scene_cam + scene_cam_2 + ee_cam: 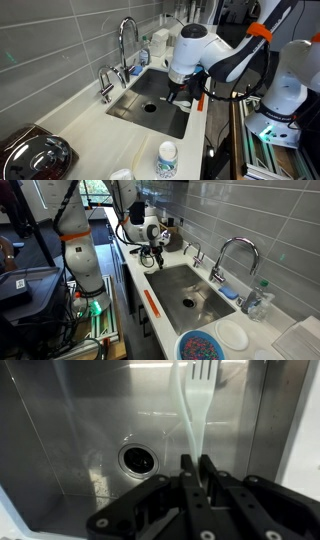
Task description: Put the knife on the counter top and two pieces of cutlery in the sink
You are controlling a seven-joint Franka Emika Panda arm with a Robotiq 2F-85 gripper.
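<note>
The fork needs to be lowered by my gripper into the sink beside the drain, and then its handle should be released near the sink's steel bottom.
In the wrist view my gripper is shut on the handle of a pale cream fork, one of the pieces of cutlery, whose tines point away over the grey steel sink with its round dark drain. In both exterior views the gripper hangs over the sink, at the end away from the tap. The white counter top surrounds the basin. A knife does not show clearly.
A chrome tap and a smaller tap stand behind the sink. A blue-and-white bowl, a white plate, a bottle and a dark pan sit on the counter. An orange strip lies along the front edge.
</note>
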